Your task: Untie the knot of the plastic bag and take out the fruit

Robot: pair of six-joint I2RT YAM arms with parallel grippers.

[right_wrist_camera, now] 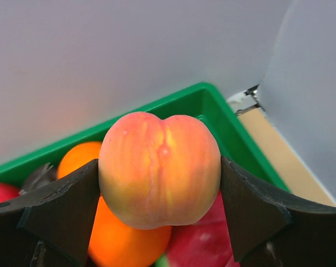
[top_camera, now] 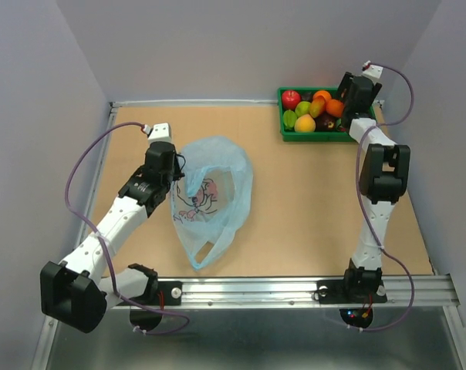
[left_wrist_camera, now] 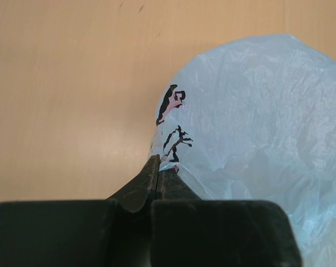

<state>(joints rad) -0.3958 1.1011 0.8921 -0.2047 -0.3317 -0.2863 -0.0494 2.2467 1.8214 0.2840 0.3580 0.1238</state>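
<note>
The bag lies flat and empty. I will next ease my left gripper slightly up and open it to release the bag's pinched edge (top_camera: 177, 177) (left_wrist_camera: 168, 166) at the ends of its fingers.
The light blue plastic bag (top_camera: 211, 194) with a pink-red cartoon print lies on the table left of centre, its handle loops loose at the near end; no knot shows. My left gripper (top_camera: 173, 179) is shut on the bag's left edge, which the left wrist view shows as crinkled blue film (left_wrist_camera: 257, 122) pinched at the fingertips (left_wrist_camera: 157, 161). My right gripper (top_camera: 349, 99) is over the green tray (top_camera: 283, 132) at the back right. It is shut on a peach (right_wrist_camera: 159, 167), held between both fingers above the other fruit.
The tray holds several fruits: a red apple (top_camera: 292, 98), an orange (top_camera: 322, 96), green and yellow pieces (top_camera: 303, 116). In the right wrist view an orange (right_wrist_camera: 120, 245) and a red fruit (right_wrist_camera: 198, 242) lie under the peach. Walls close the table's back and sides.
</note>
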